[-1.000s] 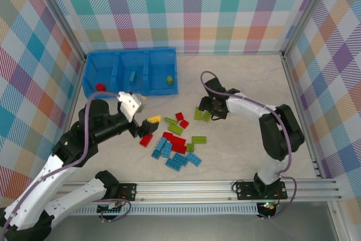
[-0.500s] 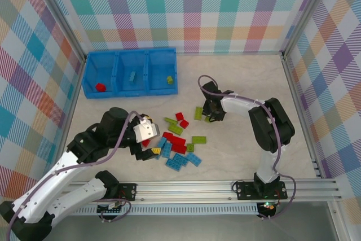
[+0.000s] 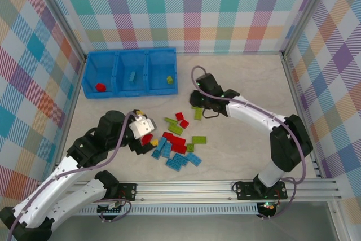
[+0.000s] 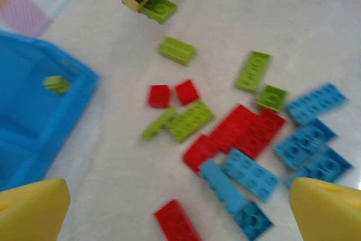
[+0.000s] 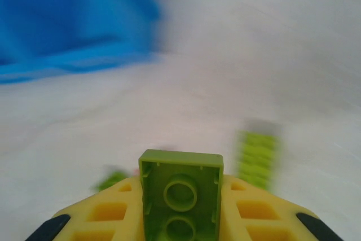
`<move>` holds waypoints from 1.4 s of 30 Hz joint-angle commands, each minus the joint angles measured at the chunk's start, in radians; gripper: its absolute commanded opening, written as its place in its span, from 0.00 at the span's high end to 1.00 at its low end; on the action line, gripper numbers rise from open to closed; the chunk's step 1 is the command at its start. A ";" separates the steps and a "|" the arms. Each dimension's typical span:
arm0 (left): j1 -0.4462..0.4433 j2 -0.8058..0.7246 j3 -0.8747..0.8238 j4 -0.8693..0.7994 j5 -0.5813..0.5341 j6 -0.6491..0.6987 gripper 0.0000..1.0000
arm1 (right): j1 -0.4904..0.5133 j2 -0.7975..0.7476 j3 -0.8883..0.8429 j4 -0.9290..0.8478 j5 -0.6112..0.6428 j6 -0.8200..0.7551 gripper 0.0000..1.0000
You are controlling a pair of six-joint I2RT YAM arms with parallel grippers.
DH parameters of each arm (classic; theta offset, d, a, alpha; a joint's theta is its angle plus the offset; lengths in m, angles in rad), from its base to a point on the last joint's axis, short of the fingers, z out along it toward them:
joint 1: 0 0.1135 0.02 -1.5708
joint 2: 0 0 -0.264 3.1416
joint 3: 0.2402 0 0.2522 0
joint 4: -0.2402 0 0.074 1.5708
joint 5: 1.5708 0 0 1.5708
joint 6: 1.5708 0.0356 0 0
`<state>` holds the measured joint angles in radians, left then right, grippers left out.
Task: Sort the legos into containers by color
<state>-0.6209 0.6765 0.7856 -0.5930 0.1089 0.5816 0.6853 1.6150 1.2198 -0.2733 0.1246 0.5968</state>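
Note:
My right gripper carries the lime green brick (image 5: 180,196) outward over the tray's nearest bin (image 5: 56,15) next and releases it there, since a green brick is already inside.
The blue three-bin tray (image 3: 130,73) stands at the back left, with a red brick (image 3: 100,87) in its left bin, a light blue one (image 3: 132,75) in the middle and a green one (image 3: 168,79) on the right. Loose red, green and light blue bricks (image 3: 177,142) lie mid-table. My right gripper (image 3: 196,101) hovers just right of the tray, shut on a lime green brick (image 5: 180,196). My left gripper (image 4: 180,218) is open high over the pile's left edge, a red brick (image 4: 176,221) lying on the table well below its yellow fingertips (image 4: 31,210).
A green brick (image 3: 198,114) lies on the table just below my right gripper. Checked walls and metal posts (image 3: 290,77) enclose the table. The tray's corner (image 5: 73,21) is blurred at the upper left in the right wrist view.
My right gripper has lifted and swung up and left toward the tray with the green brick. My left arm has dropped down from near the tray to the pile's left side.

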 commanded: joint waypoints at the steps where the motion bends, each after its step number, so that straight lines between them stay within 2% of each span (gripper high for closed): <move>1: 0.072 -0.018 -0.018 0.144 -0.131 -0.129 0.00 | 0.037 0.067 0.088 0.213 -0.180 -0.212 0.79; 4: 0.107 -0.008 -0.021 0.174 -0.216 -0.175 0.01 | 0.040 0.184 0.221 0.210 -0.200 -0.280 0.83; 9: 0.156 -0.008 -0.026 0.219 -0.303 -0.239 0.01 | 0.043 0.388 0.416 0.229 -0.088 -0.423 0.78; 14: 0.174 -0.010 -0.047 0.237 -0.303 -0.239 0.01 | 0.045 0.549 0.573 0.250 0.019 -0.516 0.79; 19: 0.176 0.000 -0.048 0.245 -0.282 -0.247 0.01 | 0.045 0.704 0.765 0.150 0.109 -0.561 0.79; 24: 0.176 -0.009 -0.053 0.246 -0.291 -0.247 0.01 | 0.045 0.767 0.822 0.126 0.143 -0.559 0.60; 26: 0.176 -0.009 -0.055 0.244 -0.294 -0.246 0.01 | 0.046 0.764 0.825 0.116 0.133 -0.551 0.52; 34: 0.177 0.004 -0.051 0.236 -0.294 -0.250 0.01 | 0.056 0.617 0.736 0.112 0.072 -0.521 0.51; 39: 0.183 0.046 -0.028 0.204 -0.303 -0.291 0.01 | 0.056 0.385 0.535 0.132 -0.089 -0.447 0.50; 42: 0.184 0.132 0.047 0.102 -0.250 -0.361 0.00 | 0.056 0.193 0.357 0.128 -0.240 -0.428 0.47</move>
<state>-0.4488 0.7540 0.7624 -0.4175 -0.1730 0.2981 0.7338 1.9823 1.6539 -0.1581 0.0521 0.1242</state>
